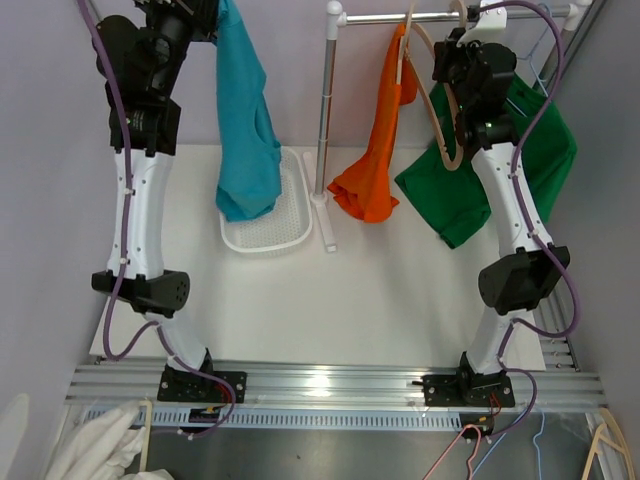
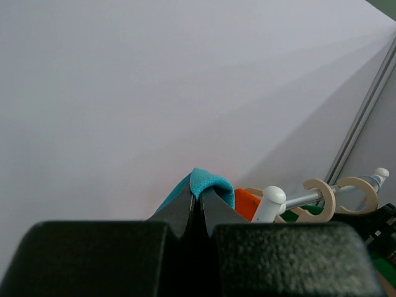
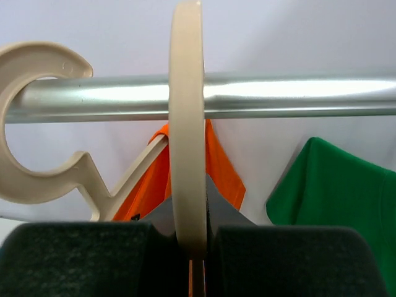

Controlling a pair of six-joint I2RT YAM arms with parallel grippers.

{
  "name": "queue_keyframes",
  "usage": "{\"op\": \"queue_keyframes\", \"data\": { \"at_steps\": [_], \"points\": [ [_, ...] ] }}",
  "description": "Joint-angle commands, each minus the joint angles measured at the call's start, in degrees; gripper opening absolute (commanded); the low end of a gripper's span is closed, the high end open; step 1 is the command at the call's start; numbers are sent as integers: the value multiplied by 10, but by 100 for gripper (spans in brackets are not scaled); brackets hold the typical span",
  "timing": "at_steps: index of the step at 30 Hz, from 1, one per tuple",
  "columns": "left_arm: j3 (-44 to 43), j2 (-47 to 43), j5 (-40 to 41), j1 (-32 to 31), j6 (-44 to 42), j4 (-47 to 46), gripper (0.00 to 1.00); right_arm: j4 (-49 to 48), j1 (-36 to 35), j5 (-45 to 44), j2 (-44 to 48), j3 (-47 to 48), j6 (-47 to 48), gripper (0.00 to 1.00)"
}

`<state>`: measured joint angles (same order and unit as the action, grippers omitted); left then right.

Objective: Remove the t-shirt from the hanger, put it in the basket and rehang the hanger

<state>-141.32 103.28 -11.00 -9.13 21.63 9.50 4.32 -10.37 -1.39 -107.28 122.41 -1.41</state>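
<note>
My right gripper should next edge outward toward the metal bar, which lies just outward of the gripper's fingers, and let go, since the beige hanger is bare.
A teal t-shirt (image 1: 245, 130) hangs free from my left gripper (image 1: 205, 15), which is raised at the far left and shut on a fold of it (image 2: 210, 182); the shirt's hem dangles over a white basket (image 1: 290, 238). My left gripper (image 2: 198, 201) has its jaws pressed together on the cloth. My right gripper (image 1: 462, 42) is shut on a bare beige hanger (image 1: 440, 110) whose hook (image 3: 187, 124) is over the metal rail (image 3: 297, 96). My right gripper (image 3: 189, 226) clamps the hook edge-on.
An orange t-shirt (image 1: 375, 170) on a second beige hanger (image 3: 37, 124) and a green t-shirt (image 1: 500, 170) hang from the rail (image 1: 440, 15). The rack's upright pole (image 1: 325, 110) stands beside the basket. White cloth (image 1: 100, 445) and spare hangers (image 1: 610, 440) lie below the near edge.
</note>
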Motion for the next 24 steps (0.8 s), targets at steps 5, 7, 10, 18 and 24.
{"op": "queue_keyframes", "data": {
  "at_steps": [5,7,10,18,24],
  "points": [
    [40,28,-42,7,64,-26,1,-64,0,2,-21,55,10,0],
    [91,36,-40,6,87,8,1,-24,0,6,-60,111,11,0],
    [189,51,-25,5,134,63,1,-1,0,7,-95,155,11,0],
    [413,40,62,27,236,141,1,33,0,5,-98,137,6,4],
    [360,70,0,65,236,200,52,67,1,-8,-72,122,11,45]
  ]
}}
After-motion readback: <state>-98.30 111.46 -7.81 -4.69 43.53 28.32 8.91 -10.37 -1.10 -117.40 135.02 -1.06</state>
